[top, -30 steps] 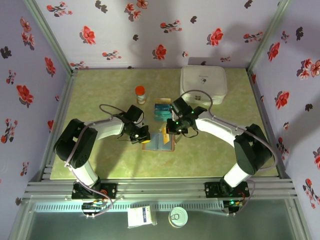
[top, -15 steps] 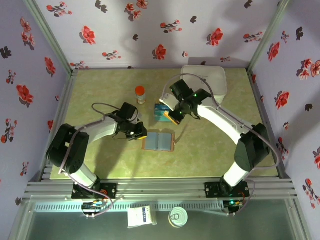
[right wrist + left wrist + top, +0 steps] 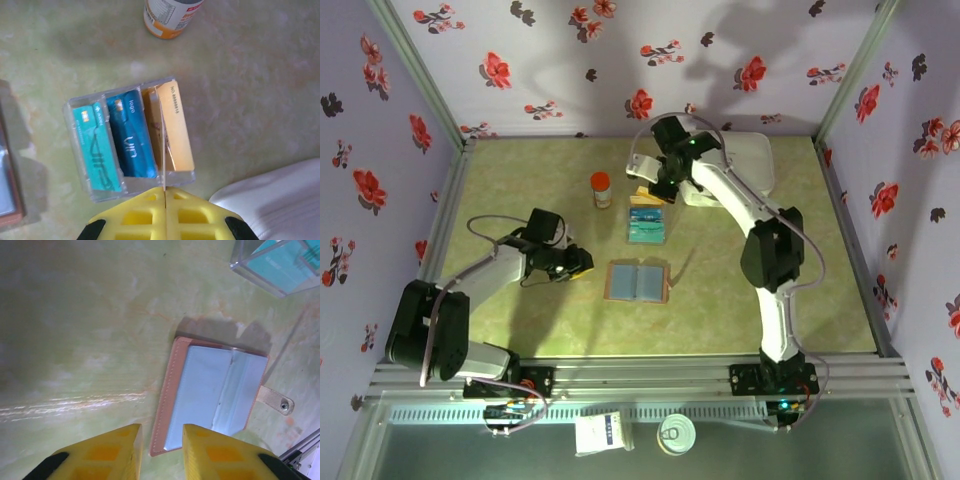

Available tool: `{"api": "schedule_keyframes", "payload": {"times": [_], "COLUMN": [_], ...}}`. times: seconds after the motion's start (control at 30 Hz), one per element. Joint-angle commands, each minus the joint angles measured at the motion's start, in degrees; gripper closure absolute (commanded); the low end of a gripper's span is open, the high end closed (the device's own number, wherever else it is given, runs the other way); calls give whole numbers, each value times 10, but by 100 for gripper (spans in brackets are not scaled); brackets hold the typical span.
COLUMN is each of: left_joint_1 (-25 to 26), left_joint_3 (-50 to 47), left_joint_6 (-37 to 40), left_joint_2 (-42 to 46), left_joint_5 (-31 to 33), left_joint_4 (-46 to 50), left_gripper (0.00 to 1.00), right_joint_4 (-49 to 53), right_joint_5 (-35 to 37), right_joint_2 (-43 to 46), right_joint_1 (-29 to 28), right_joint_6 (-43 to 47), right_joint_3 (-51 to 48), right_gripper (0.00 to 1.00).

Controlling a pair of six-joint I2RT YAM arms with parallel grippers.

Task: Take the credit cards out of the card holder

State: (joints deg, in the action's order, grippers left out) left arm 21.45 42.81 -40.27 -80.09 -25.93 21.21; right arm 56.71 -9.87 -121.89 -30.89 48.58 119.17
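The thin credit card (image 3: 161, 145) will next go down with my right gripper into the tray's section below it, beside the tan-yellow card, and my gripper will release it there.
The card holder (image 3: 638, 282) lies open on the table, brown outside with blue-grey panels, and no card shows in its panels (image 3: 215, 395). My left gripper (image 3: 576, 264) stands open just left of it, its yellow fingers (image 3: 110, 450) apart with nothing between them; midpoint (image 3: 161, 440). My right gripper (image 3: 656, 189) is shut (image 3: 164, 192) on a thin credit card (image 3: 161, 145) seen edge-on, held upright over the clear tray (image 3: 80, 150). In the tray lie a teal card (image 3: 95, 145), a blue card (image 3: 132, 135) and a tan-yellow card (image 3: 179, 125).
An orange-capped bottle (image 3: 602, 188) stands left of the tray (image 3: 646, 222). A white rounded case (image 3: 735, 165) sits at the back right, partly under the right arm. The wallet's snap tab (image 3: 276, 401) sticks out on its right side.
My right gripper has lifted from the card holder and swung back to the tray with a card. My left gripper has drawn away leftward from the holder.
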Motion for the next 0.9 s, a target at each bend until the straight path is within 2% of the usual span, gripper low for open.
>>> {"api": "schedule_keyframes", "payload": {"times": [0.0,0.13,0.47,0.6,0.7,0.8,0.87], "left_joint_1": [-10,-18,-37,-40,-41,-45,-50], "left_joint_3": [-12,-15,-18,-7,7,21,31], "left_joint_6": [14,14,19,27,37,49,56], "left_joint_2": [12,17,24,27,38,50,54], "left_joint_5": [2,3,4,19,51,100,130], "left_joint_4": [19,24,30,46,64,85,89], "left_gripper": [73,72,69,49,38,28,20], "right_joint_4": [56,67,40,18,-14,-83,-137], "right_joint_5": [-28,-28,-31,-18,-8,3,16], "right_joint_2": [-45,-84,-115,-109,-83,-30,13], "right_joint_1": [6,10,16,20,25,29,31], "right_joint_6": [42,55,66,45,20,-15,-41], "right_joint_3": [63,101,104,103,80,-2,-66], "right_gripper": [100,100,99,67,61,54,45]}}
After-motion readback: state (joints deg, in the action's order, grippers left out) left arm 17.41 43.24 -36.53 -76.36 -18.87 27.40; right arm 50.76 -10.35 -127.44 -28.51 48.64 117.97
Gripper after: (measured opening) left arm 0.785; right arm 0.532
